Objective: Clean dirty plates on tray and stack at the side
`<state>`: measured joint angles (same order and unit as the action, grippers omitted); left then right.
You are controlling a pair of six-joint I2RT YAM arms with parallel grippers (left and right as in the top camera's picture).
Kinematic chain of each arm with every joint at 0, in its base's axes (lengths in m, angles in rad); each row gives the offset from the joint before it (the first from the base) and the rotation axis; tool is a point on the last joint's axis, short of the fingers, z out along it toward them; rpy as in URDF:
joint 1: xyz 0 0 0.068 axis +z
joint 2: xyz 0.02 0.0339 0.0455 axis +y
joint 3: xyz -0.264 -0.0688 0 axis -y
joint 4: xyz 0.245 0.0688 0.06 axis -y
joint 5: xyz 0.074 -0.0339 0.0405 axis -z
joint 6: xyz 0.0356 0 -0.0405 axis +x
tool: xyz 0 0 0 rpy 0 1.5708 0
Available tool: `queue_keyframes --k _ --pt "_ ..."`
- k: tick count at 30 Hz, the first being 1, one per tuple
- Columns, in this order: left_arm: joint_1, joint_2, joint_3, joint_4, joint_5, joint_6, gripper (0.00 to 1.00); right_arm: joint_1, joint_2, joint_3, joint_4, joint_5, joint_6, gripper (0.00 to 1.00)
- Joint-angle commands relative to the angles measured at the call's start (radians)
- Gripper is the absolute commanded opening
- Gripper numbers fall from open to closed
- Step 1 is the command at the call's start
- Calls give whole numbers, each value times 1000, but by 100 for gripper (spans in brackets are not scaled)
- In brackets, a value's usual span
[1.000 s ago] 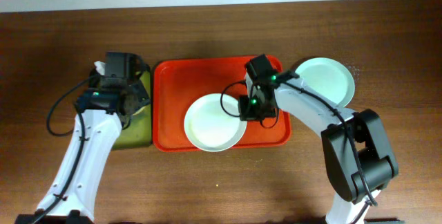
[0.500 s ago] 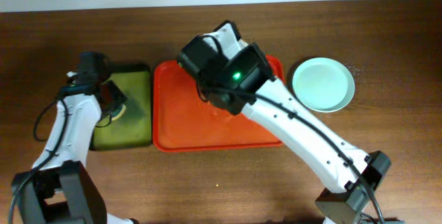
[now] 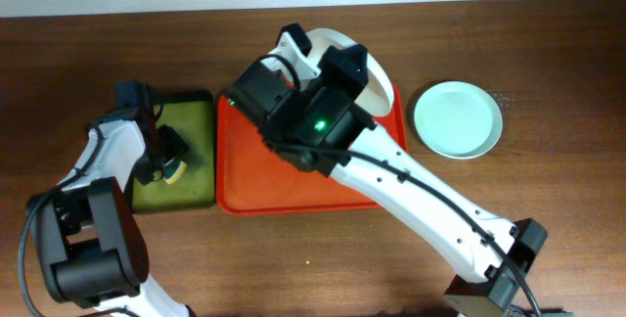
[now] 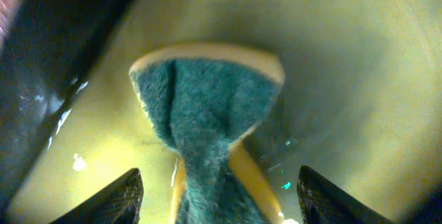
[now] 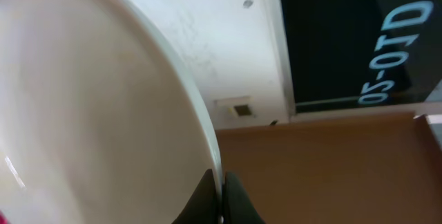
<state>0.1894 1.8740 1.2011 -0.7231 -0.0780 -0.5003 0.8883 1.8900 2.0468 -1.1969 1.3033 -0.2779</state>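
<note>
My right gripper has the cream white plate. It should swing over the pale mint green plate (image 3: 457,119) first, turn the cream white plate level, and then lower it onto that plate.
My right gripper (image 5: 221,191) is shut on the rim of a cream white plate (image 5: 83,113), holding it tilted up in the air. From overhead that plate (image 3: 380,80) peeks out behind the raised right arm, above the back of the red-orange tray (image 3: 284,185). A pale mint green plate (image 3: 457,119) lies on the table right of the tray. My left gripper (image 4: 221,207) is open over the olive-green tray (image 4: 345,58). A teal and yellow sponge (image 4: 207,106) stands loose between its fingers (image 4: 117,196).
The olive-green tray (image 3: 186,112) sits just left of the red-orange tray. My right arm (image 3: 411,190) stretches across the red-orange tray's middle and right side. Bare brown table surrounds both trays.
My left gripper has opened and let go of the sponge on the olive-green tray. The right arm has risen high with the cream plate.
</note>
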Motion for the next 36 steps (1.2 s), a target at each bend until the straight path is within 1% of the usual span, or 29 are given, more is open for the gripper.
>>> queue_keyframes --k 1,2,3,4,5,7,8,12,14,15,16,17,18,19,20,21,22,24,26,29,32,36 --pt "1 -77 163 -130 15 31 70 47 -16 20 58 78 -117 4" --pt "1 -103 215 -193 15 31 70 60 -16 20 87 103 -155 4" --pt "1 -134 257 -249 16 31 71 68 -16 20 106 139 -164 4" --pt "1 -157 272 -269 16 31 81 75 -16 20 113 168 -163 4" --pt "1 -190 274 -277 14 31 99 87 -16 20 113 174 -148 4" --pt "2 -203 274 -276 11 31 99 100 -16 20 109 121 -81 4" --pt "2 -202 273 -277 11 31 99 101 -16 20 96 53 -52 4" --pt "1 -201 273 -277 11 31 99 82 -10 18 -47 -350 -42 4" --pt "1 -201 273 -278 11 31 99 50 -10 18 -60 -442 -12 4" --pt "1 -201 273 -278 11 31 99 -4 -10 18 -42 -540 65 4" --pt "1 -201 273 -278 11 31 99 -44 -10 18 -40 -626 99 4" --pt "1 -201 273 -278 11 31 99 -151 -8 18 -41 -816 154 4" --pt "1 -201 273 -282 11 31 99 -233 -4 18 -44 -950 199 4" --pt "1 -201 273 -285 11 31 100 -373 7 18 -54 -1172 242 4" --pt "1 -201 273 -285 11 31 99 -482 18 18 -73 -1324 252 4" --pt "1 -201 273 -285 11 31 99 -597 35 18 -101 -1454 254 4" --pt "1 -201 273 -285 12 31 99 -684 51 14 -126 -1519 254 4" --pt "1 -201 273 -285 12 30 99 -859 90 -11 -162 -1566 257 4" --pt "1 -201 272 -285 12 30 99 -1046 113 -116 -133 -1566 261 4" --pt "1 -201 272 -285 12 30 99 -1197 114 -271 -18 -1565 261 4" --pt "1 -201 272 -285 12 30 99 -1290 114 -364 69 -1565 261 4" --pt "1 -201 272 -282 12 30 99 -1307 114 -454 181 -1561 261 4"
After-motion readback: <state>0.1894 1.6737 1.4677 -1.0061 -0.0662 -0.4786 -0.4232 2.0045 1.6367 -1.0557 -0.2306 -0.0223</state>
